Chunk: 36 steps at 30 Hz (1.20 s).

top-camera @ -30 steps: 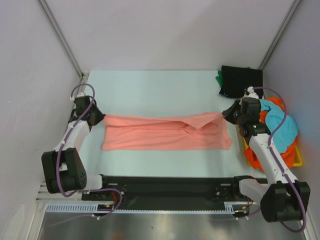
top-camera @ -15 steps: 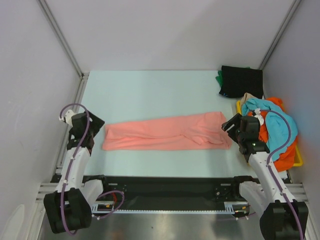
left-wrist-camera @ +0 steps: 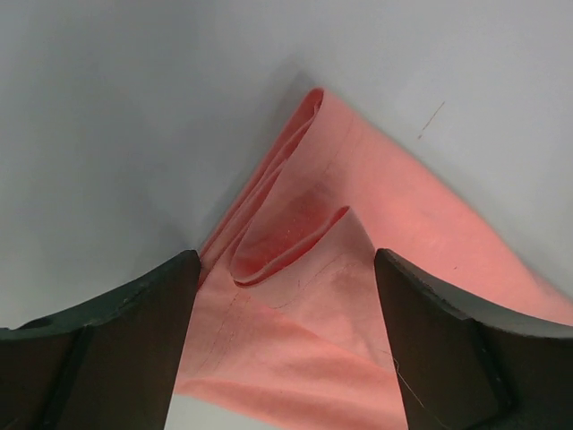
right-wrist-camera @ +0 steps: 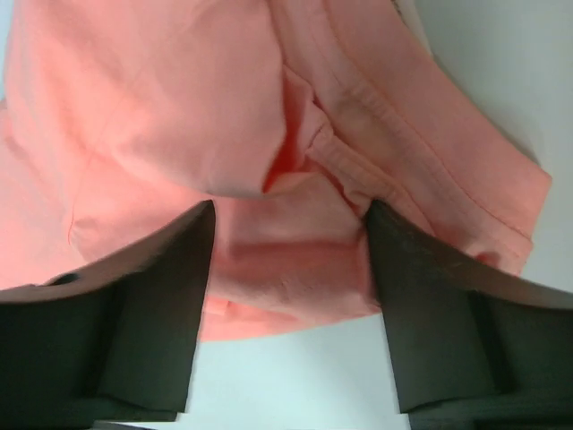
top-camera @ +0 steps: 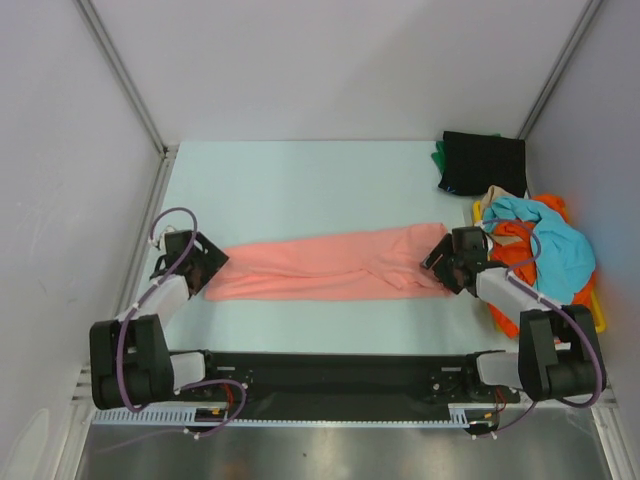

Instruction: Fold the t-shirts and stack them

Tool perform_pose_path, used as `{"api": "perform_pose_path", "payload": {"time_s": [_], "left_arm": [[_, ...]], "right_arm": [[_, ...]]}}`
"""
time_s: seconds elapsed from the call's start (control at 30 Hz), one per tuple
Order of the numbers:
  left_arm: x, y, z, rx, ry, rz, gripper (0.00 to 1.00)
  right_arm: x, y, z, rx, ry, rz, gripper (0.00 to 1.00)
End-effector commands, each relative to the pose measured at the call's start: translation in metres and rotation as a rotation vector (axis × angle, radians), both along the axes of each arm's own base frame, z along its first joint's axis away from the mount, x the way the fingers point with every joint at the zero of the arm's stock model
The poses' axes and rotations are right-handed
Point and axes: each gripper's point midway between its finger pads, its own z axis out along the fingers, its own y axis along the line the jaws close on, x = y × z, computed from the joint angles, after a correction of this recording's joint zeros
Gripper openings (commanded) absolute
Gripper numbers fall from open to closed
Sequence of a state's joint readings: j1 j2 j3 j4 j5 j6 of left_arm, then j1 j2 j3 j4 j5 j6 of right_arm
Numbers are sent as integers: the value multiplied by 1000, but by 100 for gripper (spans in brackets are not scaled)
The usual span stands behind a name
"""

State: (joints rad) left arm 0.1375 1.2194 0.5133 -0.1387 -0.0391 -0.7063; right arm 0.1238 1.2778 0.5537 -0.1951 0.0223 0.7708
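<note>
My left gripper stays low there and closes next, because the raised fold at the salmon pink t-shirt's end lies between the open fingers.
A salmon pink t-shirt (top-camera: 330,265), folded into a long band, lies flat across the middle of the table. My left gripper (top-camera: 208,264) sits low at its left end, open, with the folded cloth (left-wrist-camera: 295,305) lying between the fingers (left-wrist-camera: 134,331) and not pinched. At the shirt's right end my right gripper (top-camera: 442,262) is also open. Its fingers (right-wrist-camera: 439,296) straddle a bunched fold beside the hemmed edge (right-wrist-camera: 295,269). A black t-shirt (top-camera: 486,160) lies folded at the back right with a green one (top-camera: 438,155) peeking out under it.
A yellow tray (top-camera: 597,318) at the right edge holds a heap of turquoise (top-camera: 548,238), orange (top-camera: 515,255) and beige (top-camera: 495,193) shirts, close beside my right arm. Walls stand near on both sides.
Both grippers opened and let go of the shirt's ends. The arms pulled back toward the near edge and came down low. The pink shirt settled on the table.
</note>
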Motion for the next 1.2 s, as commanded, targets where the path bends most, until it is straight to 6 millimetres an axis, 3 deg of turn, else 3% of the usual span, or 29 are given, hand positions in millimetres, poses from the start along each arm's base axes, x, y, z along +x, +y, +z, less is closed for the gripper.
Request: {"api": "perform_pose_path", "payload": {"time_s": [0.0, 0.07, 0.1, 0.13, 0.2, 0.23, 0.3, 0.33, 0.4, 0.43, 0.53, 0.57, 0.63, 0.67, 0.73, 0.77, 0.8, 0.87, 0.9, 0.93, 0.97, 1.0, 1.03, 1.07, 1.1, 1.13, 1.17], "left_arm": [[10, -16, -4, -31, -19, -75, 84], [11, -20, -13, -42, -11, -90, 77], [11, -21, -15, -47, -12, -97, 72], [11, -24, -17, -59, -12, -107, 60], [14, -26, -20, -63, -18, -120, 50], [14, -27, -22, -67, -17, -125, 31], [14, -28, -23, -71, -23, -136, 15], [14, -30, -22, -74, -26, -141, 0], [14, -29, -17, -70, -39, -131, 0], [12, -28, -16, -66, -41, -128, 0], [12, -28, -2, -65, -79, -124, 0], [5, -30, -3, -76, -62, -123, 0], [0, -35, 7, -91, -86, -132, 0], [-6, -37, 4, -103, -79, -128, 0], [-13, -44, 14, -115, -107, -139, 0], [-19, -48, 12, -125, -104, -144, 0], [-23, -52, 13, -132, -104, -150, 0], [-35, -66, 13, -156, -102, -173, 0], [-40, -68, 11, -162, -97, -170, 0], [-46, -78, 9, -186, -91, -186, 0], [-55, -89, 7, -199, -88, -214, 0], [-59, -95, 7, -213, -90, -223, 0], [-63, -101, 6, -241, -85, -216, 0], [-70, -112, 5, -251, -85, -248, 0], [-74, -118, 7, -264, -88, -261, 0], [-79, -124, 4, -293, -72, -247, 0], [-85, -137, 8, -310, -85, -289, 0]], "right_arm": [[14, 14, -8, 25, -16, 19, 65], [17, 23, -16, 45, -8, 49, 42], [18, 25, -18, 46, -6, 57, 23], [18, 26, -25, 45, 16, 62, 18], [26, 26, -26, 37, 13, 71, 9], [28, 26, -30, 33, 23, 73, 4], [36, 26, -29, 18, 18, 81, 0], [49, 27, -24, 15, 2, 81, 0], [66, 27, -17, 1, -18, 92, 0], [89, 31, -1, -1, -62, 100, 0], [120, 39, -4, -16, -41, 148, 0], [146, 45, 1, -14, -52, 161, 0], [174, 59, 10, 4, -92, 220, 0], [202, 66, 28, 7, -146, 236, 0], [225, 82, 11, 38, -135, 303, 0], [255, 92, 38, 35, -214, 335, 0], [262, 102, 13, 46, -178, 372, 0], [281, 112, 11, 27, -183, 426, 0], [306, 119, 33, 22, -245, 437, 0], [313, 129, 11, 44, -219, 469, 0], [318, 136, 6, 51, -217, 493, 0], [339, 145, 34, 53, -301, 508, 0], [339, 155, 9, 63, -267, 540, 0], [344, 162, 10, 57, -289, 563, 0], [357, 169, 32, 57, -358, 576, 0], [359, 179, 18, 63, -361, 593, 0], [363, 183, 22, 71, -391, 601, 0]]}}
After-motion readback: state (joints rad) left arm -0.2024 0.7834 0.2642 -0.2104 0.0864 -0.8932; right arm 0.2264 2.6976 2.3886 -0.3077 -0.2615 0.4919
